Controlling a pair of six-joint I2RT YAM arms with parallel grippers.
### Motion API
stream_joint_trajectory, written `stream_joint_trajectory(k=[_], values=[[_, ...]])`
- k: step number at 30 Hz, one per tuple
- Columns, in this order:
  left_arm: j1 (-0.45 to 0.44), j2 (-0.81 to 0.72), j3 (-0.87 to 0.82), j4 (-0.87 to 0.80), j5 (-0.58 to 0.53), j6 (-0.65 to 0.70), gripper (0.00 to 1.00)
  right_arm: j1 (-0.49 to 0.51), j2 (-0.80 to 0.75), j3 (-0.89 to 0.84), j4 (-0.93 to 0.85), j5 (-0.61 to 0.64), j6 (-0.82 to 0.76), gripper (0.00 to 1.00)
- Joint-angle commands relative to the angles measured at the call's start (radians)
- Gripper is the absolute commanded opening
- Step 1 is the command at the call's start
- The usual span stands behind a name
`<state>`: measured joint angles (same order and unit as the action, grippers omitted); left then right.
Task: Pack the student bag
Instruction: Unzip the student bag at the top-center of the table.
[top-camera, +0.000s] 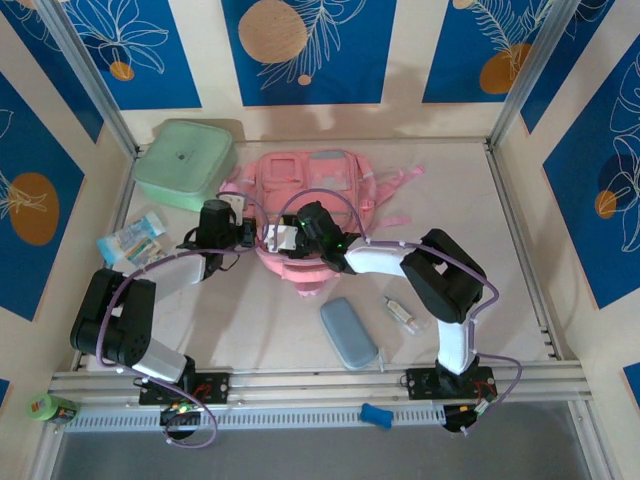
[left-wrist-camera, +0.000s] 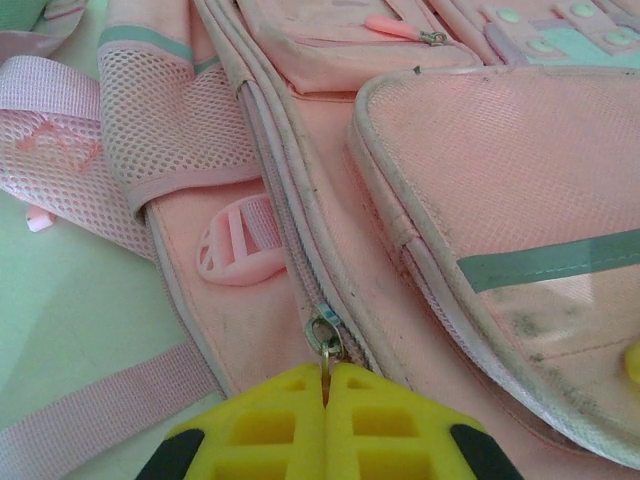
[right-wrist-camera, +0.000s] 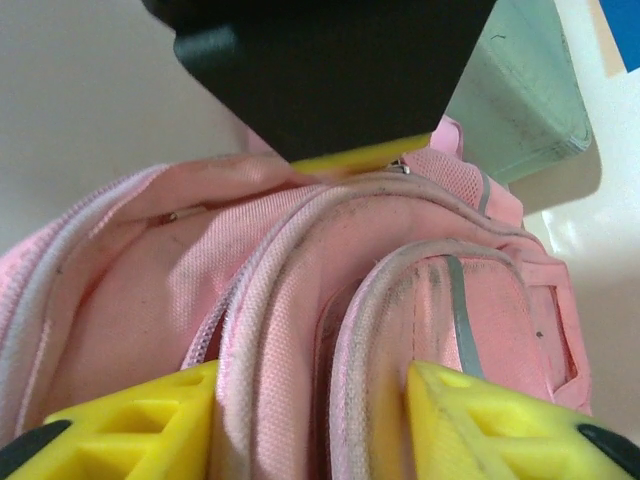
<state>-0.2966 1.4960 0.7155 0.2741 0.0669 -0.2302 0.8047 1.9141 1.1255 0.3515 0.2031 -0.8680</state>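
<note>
I need to pull the metal zipper pull (left-wrist-camera: 327, 338) outward along the zip toward the mesh pocket with my left gripper next, then let go of it, because that part of the zip is still closed.
The student bag (top-camera: 300, 185), a soft pink backpack, lies in the middle of the table with its open top towards the arms. My left gripper (top-camera: 256, 236) is at the bag's near left edge. In the left wrist view it (left-wrist-camera: 326, 385) is shut on the metal zipper pull (left-wrist-camera: 327, 338) of the bag's main zip. My right gripper (top-camera: 283, 240) meets it from the right. In the right wrist view its jaws (right-wrist-camera: 312, 400) stand open astride the bag's front panel (right-wrist-camera: 300, 290), with the zip edge against one finger and the pocket piping against the other.
A mint-green lidded box (top-camera: 185, 162) stands at the back left, touching the bag. A grey-blue oval case (top-camera: 348, 333) and a small clear bottle (top-camera: 403, 312) lie in front of the bag. A light blue packet (top-camera: 133, 240) lies at the left.
</note>
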Motion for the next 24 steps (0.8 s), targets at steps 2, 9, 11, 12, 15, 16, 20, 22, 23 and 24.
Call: stream_joint_trajectory(k=[2, 9, 11, 12, 15, 16, 20, 22, 23, 24], values=[[0.007, -0.011, 0.036, 0.022, 0.01, -0.008, 0.0, -0.019, 0.013, 0.04, 0.021, 0.025, -0.019, 0.49], [0.008, -0.026, 0.032, 0.011, -0.013, 0.001, 0.0, -0.034, -0.065, -0.045, 0.094, -0.011, -0.029, 0.09], [0.01, -0.029, 0.026, 0.012, -0.023, 0.004, 0.0, -0.051, -0.108, -0.071, 0.075, -0.068, -0.02, 0.07], [0.009, -0.028, 0.023, 0.015, -0.031, 0.005, 0.0, -0.067, -0.132, -0.079, 0.062, -0.107, -0.001, 0.07], [0.016, -0.011, 0.023, 0.033, -0.051, -0.007, 0.0, -0.122, -0.186, -0.071, -0.039, -0.202, 0.053, 0.03], [0.02, -0.002, 0.029, 0.037, -0.046, -0.008, 0.0, -0.135, -0.198, -0.072, -0.059, -0.216, 0.055, 0.02], [0.032, 0.059, 0.086, 0.05, -0.059, -0.022, 0.0, -0.162, -0.244, -0.124, -0.037, -0.25, 0.026, 0.01], [0.042, 0.091, 0.122, 0.054, -0.049, -0.045, 0.0, -0.174, -0.263, -0.13, -0.069, -0.279, 0.033, 0.0], [0.045, 0.108, 0.138, 0.062, -0.042, -0.052, 0.0, -0.178, -0.274, -0.133, -0.08, -0.287, 0.037, 0.0], [0.045, 0.124, 0.152, 0.071, -0.033, -0.058, 0.0, -0.181, -0.283, -0.143, -0.073, -0.285, 0.043, 0.0]])
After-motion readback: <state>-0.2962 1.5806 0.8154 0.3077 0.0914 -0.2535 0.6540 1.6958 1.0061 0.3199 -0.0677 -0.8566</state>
